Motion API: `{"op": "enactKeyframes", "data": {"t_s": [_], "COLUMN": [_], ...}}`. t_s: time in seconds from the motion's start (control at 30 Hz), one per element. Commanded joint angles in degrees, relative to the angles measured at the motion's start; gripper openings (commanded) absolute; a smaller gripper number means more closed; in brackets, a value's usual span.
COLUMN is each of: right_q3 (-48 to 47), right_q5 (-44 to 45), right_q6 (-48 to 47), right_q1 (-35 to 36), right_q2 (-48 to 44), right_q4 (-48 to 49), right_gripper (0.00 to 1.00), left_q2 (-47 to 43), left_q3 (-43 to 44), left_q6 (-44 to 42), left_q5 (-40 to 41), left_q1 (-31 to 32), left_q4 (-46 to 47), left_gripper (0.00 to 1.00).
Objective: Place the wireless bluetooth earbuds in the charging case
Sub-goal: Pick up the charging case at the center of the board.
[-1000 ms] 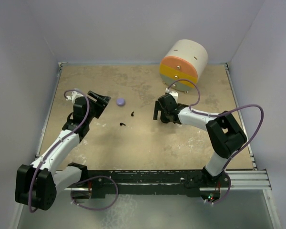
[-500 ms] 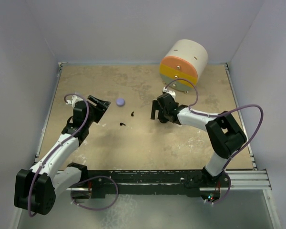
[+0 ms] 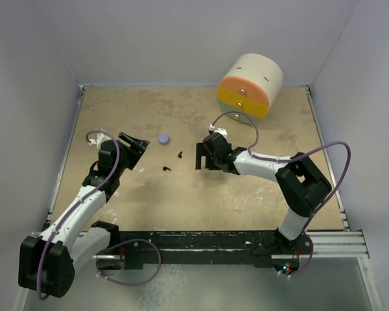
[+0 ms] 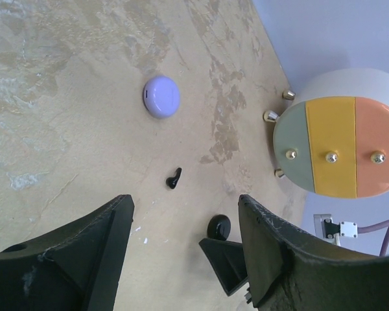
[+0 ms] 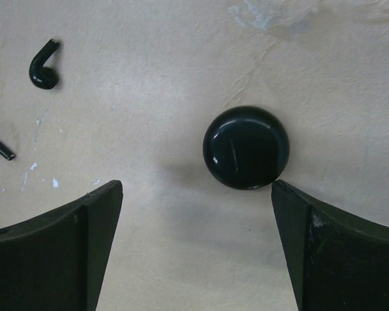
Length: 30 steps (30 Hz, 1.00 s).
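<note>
Because the black round case (image 5: 246, 148) sits nearer one finger, I will shift my right gripper toward the right in the wrist view and close around its sides.
Two black earbuds (image 3: 181, 154) (image 3: 166, 169) lie mid-table; the right wrist view shows them at its left edge (image 5: 44, 68) (image 5: 0, 149), and the left wrist view shows one (image 4: 174, 178). No lavender earbuds are in view. A closed lavender round case (image 3: 163, 138) (image 4: 161, 96) lies beyond the black earbuds, toward the back. A closed black round case (image 5: 246, 148) (image 4: 219, 227) lies on the table just beyond my right fingertips, nearer the right one. My right gripper (image 3: 201, 157) (image 5: 194, 188) is open and empty, low over the table. My left gripper (image 3: 141, 150) (image 4: 185, 201) is open and empty, left of the lavender case.
A large white drum (image 3: 249, 87) with a green, yellow and orange face (image 4: 337, 146) lies on its side at the back right. The table has walls at the back and on both sides.
My right gripper has moved left, toward the black earbuds. My left gripper has drawn back a little toward the left and near side.
</note>
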State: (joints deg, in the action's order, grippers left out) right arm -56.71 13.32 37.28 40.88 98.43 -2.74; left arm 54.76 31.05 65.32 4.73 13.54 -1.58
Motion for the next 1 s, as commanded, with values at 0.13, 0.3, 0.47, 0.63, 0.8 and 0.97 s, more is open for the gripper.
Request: {"op": "enactKeyframes", "data": {"t_s": [0.13,0.3,0.47,0.63,0.8,0.97], "right_q3": [-4.96,-6.37,-5.19,-5.82,-4.14,-5.17], "right_q5": [0.34,1.48,2.66,5.63,5.36,6.51], "right_q6": [2.00,2.09,1.97,0.27,-3.47,-7.69], "right_q1": [3.93,4.87,4.82,4.68,2.50,0.61], "right_q2": [2.64,2.65,-2.19,-0.85,-0.24,1.52], "right_q4": [-0.48,-2.14,-5.41,-10.28,-7.97,-6.86], "right_gripper": [0.97,0.97,0.99,1.00,1.00,1.00], "left_q2": [-2.04,-2.79,-3.01,-2.24,-1.76,-0.40], "left_q3": [-0.87,-1.19,-1.49,-1.48,-0.16,2.06], "left_q6": [-0.70,-0.74,-0.52,-0.01,-0.43,-1.21], "left_q5": [-0.19,-0.20,-0.32,-1.40,-3.18,-5.38], "left_q1": [0.17,0.17,0.17,0.17,0.17,0.26], "left_q4": [0.59,0.19,0.36,1.34,1.05,0.22], "left_gripper": [0.64,0.64,0.64,0.64,0.64,0.64]}}
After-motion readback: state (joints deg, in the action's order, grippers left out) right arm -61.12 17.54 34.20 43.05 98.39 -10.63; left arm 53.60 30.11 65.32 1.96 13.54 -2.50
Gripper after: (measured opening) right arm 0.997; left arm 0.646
